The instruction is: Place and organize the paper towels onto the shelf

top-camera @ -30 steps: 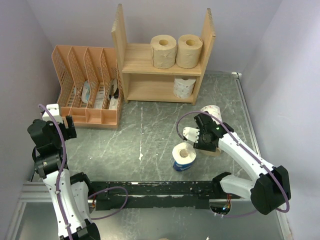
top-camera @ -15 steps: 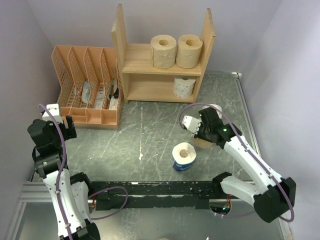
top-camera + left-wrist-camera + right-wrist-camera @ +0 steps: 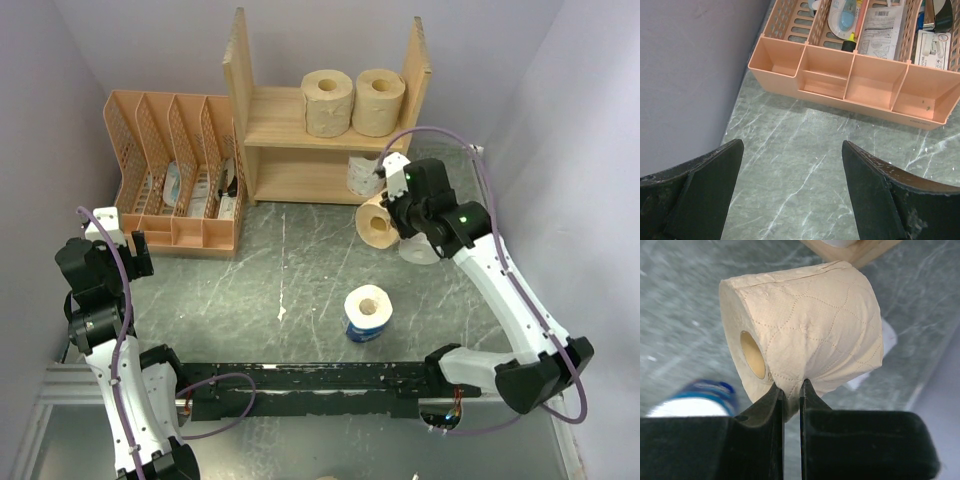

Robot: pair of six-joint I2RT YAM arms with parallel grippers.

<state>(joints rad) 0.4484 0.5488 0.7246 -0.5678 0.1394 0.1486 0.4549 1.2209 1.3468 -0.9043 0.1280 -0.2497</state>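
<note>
I will raise my right gripper outward, left in the top view, to the top shelf's empty end (image 3: 275, 115) and release.
My right gripper (image 3: 390, 214) is shut on a tan-brown paper towel roll (image 3: 376, 223), pinching its outer layers and holding it above the table in front of the wooden shelf (image 3: 325, 135); the wrist view shows the roll (image 3: 805, 335) lying sideways above the fingers (image 3: 771, 405). Two tan rolls (image 3: 328, 100) (image 3: 378, 100) stand on the top tier. A white roll (image 3: 360, 176) sits on the lower tier, partly hidden. Another white roll (image 3: 421, 250) lies on the table under the arm. The blue-wrapped roll (image 3: 368, 312) stands mid-table. My left gripper (image 3: 791, 145) is open and empty at the left.
An orange lattice file organizer (image 3: 175, 170) with stationery stands left of the shelf; its front trays (image 3: 850, 85) lie ahead of the left gripper. Walls close in on both sides. A black rail (image 3: 320, 380) runs along the near edge.
My right gripper has lifted the tan roll off the table and carried it up and back toward the shelf. The left arm has not moved.
</note>
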